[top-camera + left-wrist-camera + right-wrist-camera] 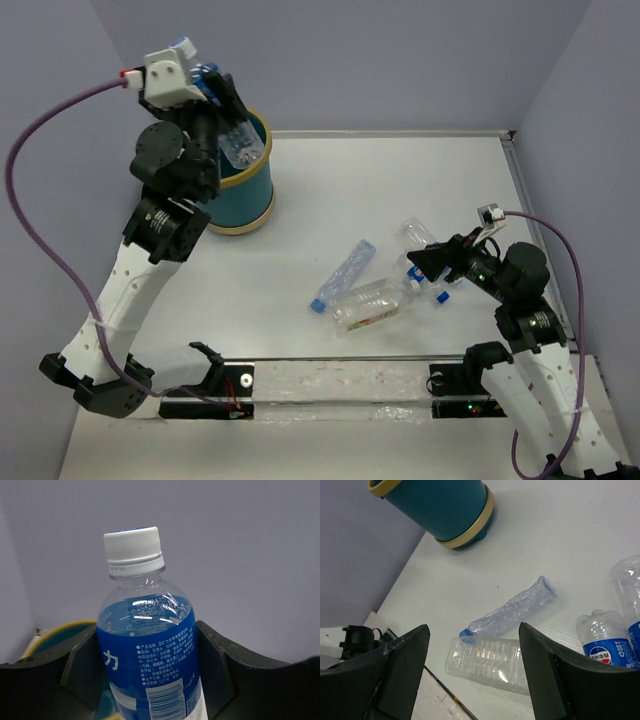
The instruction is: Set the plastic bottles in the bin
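The left gripper still holds the clear bottle high above the yellow rim [52,635], so it should next move down toward the bin's open top [106,700] and let go of the bottle there.
My left gripper [220,100] is raised over the bin's [245,195] open top and is shut on a clear bottle with a blue label [240,142]. The left wrist view shows this bottle [150,655] with a white cap, clamped between both fingers, and the bin's yellow rim [52,635] below. My right gripper [428,262] is low over the table, open and empty. Below it in the right wrist view lie a large clear bottle [487,662] and a crushed blue-capped bottle [512,609]. These also show in the top view, the large one [368,303] and the crushed one [347,270].
Small blue-label bottles [425,283] and a clear one [417,234] lie by the right gripper; they also show in the right wrist view [605,640]. A grey metal bar [340,385] runs along the near edge between the arm bases. Walls close the back and sides.
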Controlling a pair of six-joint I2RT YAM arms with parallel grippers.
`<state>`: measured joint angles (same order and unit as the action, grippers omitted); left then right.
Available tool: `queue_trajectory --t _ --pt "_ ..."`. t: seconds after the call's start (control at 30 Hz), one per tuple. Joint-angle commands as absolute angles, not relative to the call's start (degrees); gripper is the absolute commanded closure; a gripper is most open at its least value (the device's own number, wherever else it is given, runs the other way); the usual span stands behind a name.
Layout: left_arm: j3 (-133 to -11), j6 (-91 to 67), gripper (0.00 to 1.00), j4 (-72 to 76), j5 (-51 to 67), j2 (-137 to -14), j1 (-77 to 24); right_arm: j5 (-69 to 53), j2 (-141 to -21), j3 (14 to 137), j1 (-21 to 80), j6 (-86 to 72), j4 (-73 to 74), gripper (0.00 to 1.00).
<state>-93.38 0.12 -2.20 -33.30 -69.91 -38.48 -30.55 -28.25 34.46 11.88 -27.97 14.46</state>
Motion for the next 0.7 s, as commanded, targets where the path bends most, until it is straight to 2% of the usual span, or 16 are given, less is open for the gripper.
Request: queue_trajectory --t 0.0,0.13,0.37,0.53,0.6,0.67 --pt "-91.0 3.1 0.45 12.1 -38.3 -72.6 -27.4 -32.3 -28.7 35.5 12.1 -29.2 9.6 0.23" --pt "-92.1 5.1 0.45 19.8 -38.4 -77.2 -20.2 -32.7 -28.1 35.5 12.1 -29.5 9.5 0.23" --pt "-94.9 7.7 0.42 24.8 -35.4 -85.5 -15.2 -33.1 -27.3 35.3 12.1 -29.2 9.7 0.23" --pt "-89.6 5.3 0.39 27.2 -34.5 -88.2 -13.5 -31.6 -27.5 35.7 12.1 -28.7 9.7 0.23" --pt "-87.5 4.0 0.34 28.0 -33.3 -88.3 -12.7 -31.1 -27.7 35.9 12.1 -28.4 10.1 0.23" --pt "-85.3 2.6 0.21 28.3 -33.3 -88.6 -12.5 -30.0 -28.3 36.2 12.1 -27.8 10.8 0.23"
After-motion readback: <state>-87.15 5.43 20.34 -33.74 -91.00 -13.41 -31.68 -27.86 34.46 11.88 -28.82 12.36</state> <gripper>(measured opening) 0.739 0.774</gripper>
